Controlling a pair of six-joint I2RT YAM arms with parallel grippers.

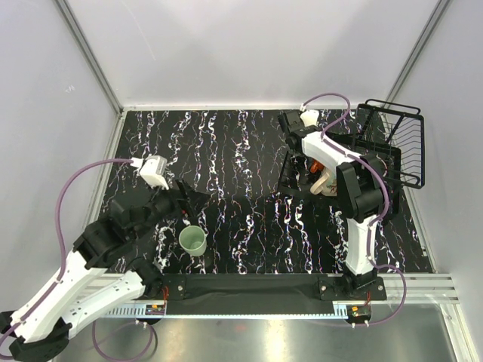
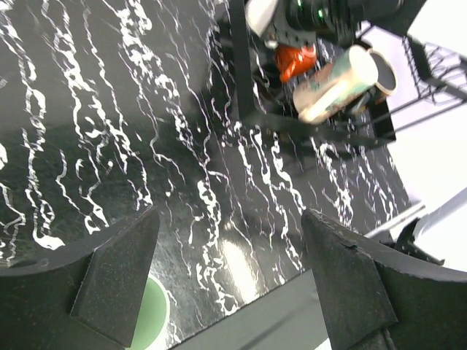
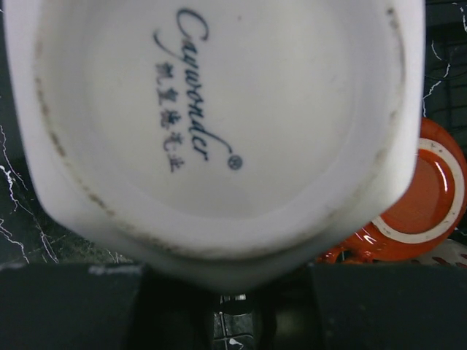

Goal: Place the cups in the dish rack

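The cream cup goes down next onto the bottom of the basket beside the red cup, below the right gripper's fingers. The gripper eases it there and releases.
The mint-green cup (image 1: 192, 240) stands upright on the table, rim up. My left gripper (image 1: 187, 202) hovers just beyond it, open and empty; in the left wrist view (image 2: 230, 219) the cup (image 2: 149, 321) peeks out by the left finger. The black wire dish rack (image 1: 392, 143) sits at the far right. My right gripper (image 1: 296, 139) reaches into its basket. The cream cup's base (image 3: 219, 124) fills the right wrist view and hides the fingertips. The fingers (image 3: 66, 306) are nearly shut, closed on the cup. The red cup (image 3: 427, 197) lies beside it. A printed cup (image 2: 339, 84) leans in the rack.
The rack's taller slotted section (image 1: 404, 132) rises at the far right, near the right wall. The red cup (image 2: 295, 62) and the rack's basket edge (image 2: 241, 65) show in the left wrist view. White walls enclose the table on three sides.
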